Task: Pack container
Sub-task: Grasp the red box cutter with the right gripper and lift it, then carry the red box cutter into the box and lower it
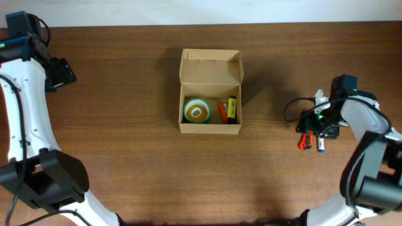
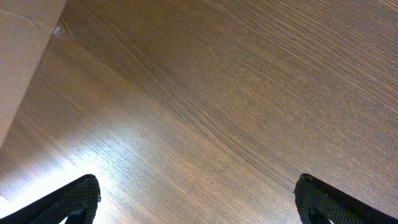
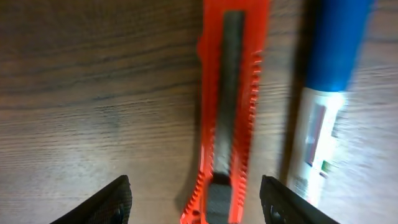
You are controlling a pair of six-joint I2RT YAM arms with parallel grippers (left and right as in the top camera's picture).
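The right gripper lowers next onto the red utility knife below it between the open fingers and closes there, since gaps show at both sides.
The container, a tan cardboard box with its flap lid standing open at the back, sits mid-table. Inside lie a green-and-white tape roll, a red item and a yellow item. At the right, a red utility knife and a blue-capped white marker lie side by side on the wood. My right gripper hovers over them, open, its fingers either side of the knife with gaps on both sides. My left gripper is open over bare wood at the far left.
The brown wooden table runs under everything. In the left wrist view a pale tan surface fills the top left corner. A black cable loops beside the right arm.
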